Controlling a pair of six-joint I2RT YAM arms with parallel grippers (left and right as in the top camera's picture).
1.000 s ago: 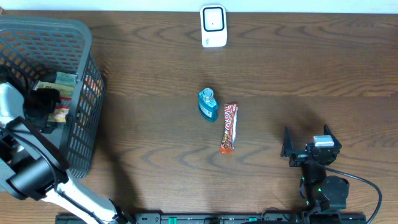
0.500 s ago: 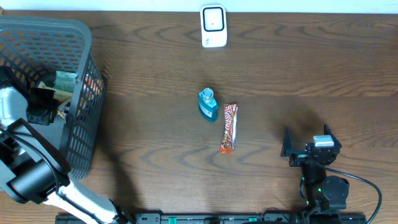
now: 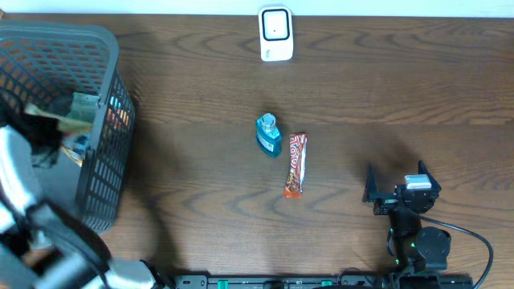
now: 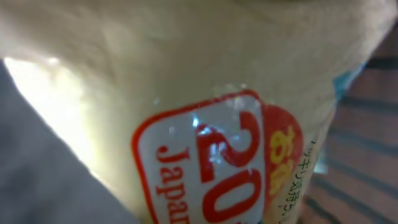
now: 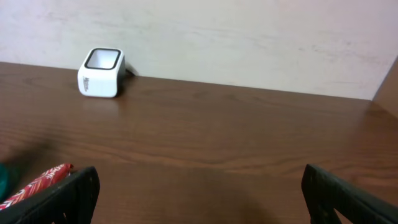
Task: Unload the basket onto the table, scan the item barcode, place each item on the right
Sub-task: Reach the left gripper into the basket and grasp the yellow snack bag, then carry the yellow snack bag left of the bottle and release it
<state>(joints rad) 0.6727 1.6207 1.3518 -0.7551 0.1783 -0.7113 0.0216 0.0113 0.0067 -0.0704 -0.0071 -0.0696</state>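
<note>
The left gripper rises out over the basket's rim next, then lowers the packet there and releases it, since bare tabletop lies on the bottle's basket side.
My left gripper is down inside the grey mesh basket at the left, shut on a cream packet with a red and white label. That packet fills the left wrist view, so the fingers themselves are hidden. The white barcode scanner stands at the table's far edge, and shows again in the right wrist view. My right gripper rests open near the front right, nothing between its fingers.
A blue bottle and a red snack bar lie side by side mid-table; the snack bar shows at the left of the right wrist view. One other packet lies in the basket. A wall backs the table.
The left gripper shut on the cream packet in the basket, and arm and packet have risen, blurred with motion. The right arm has not moved.
</note>
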